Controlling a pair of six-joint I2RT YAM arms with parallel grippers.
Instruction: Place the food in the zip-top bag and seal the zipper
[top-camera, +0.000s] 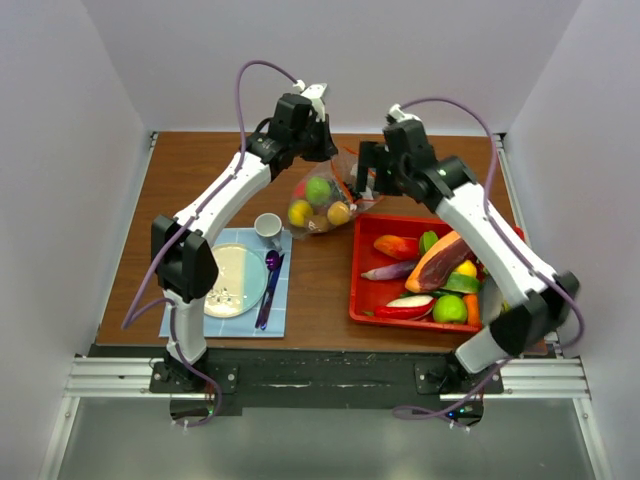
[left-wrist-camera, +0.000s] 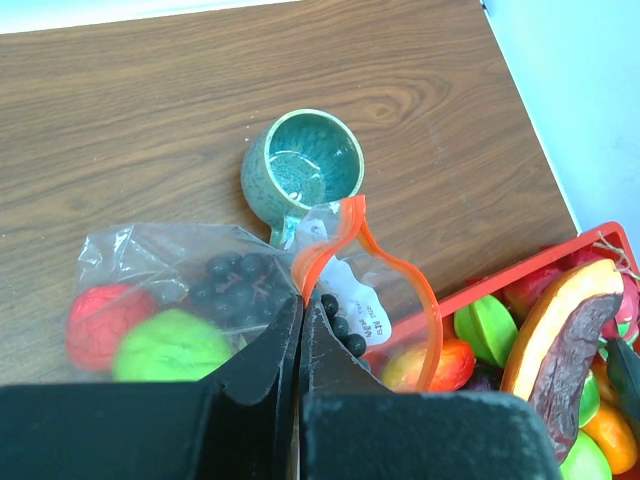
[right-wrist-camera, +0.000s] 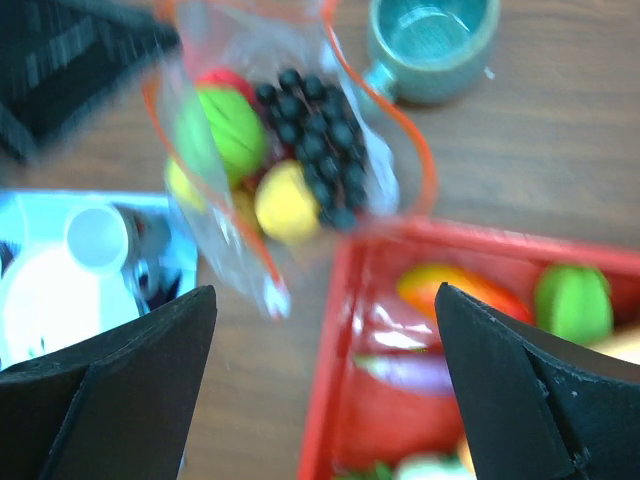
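Note:
Next I will lower my right gripper backward onto the red chili (top-camera: 402, 312) by the red tray's near edge, because its jaws are empty and the bag's mouth is open.
The clear zip-top bag (top-camera: 318, 205) lies at mid-table, its mouth lifted. It holds a green fruit (left-wrist-camera: 170, 345), a red fruit (left-wrist-camera: 98, 325), dark grapes (left-wrist-camera: 235, 278) and yellow fruits (right-wrist-camera: 285, 200). My left gripper (left-wrist-camera: 300, 297) is shut on the orange-red zipper strip (left-wrist-camera: 335, 235), which loops open to the right. In the top view it (top-camera: 322, 152) is just behind the bag. My right gripper (right-wrist-camera: 322, 295) is open and empty, hovering between the bag (right-wrist-camera: 280, 140) and the red tray (right-wrist-camera: 345, 330). More food (top-camera: 440, 262) lies in the tray.
A teal cup (left-wrist-camera: 303, 170) stands just beyond the bag. The red tray (top-camera: 358, 290) is at the right. A blue mat (top-camera: 282, 300) at the left carries a plate (top-camera: 235, 280), a small white cup (top-camera: 267, 227) and a purple spoon (top-camera: 270, 275).

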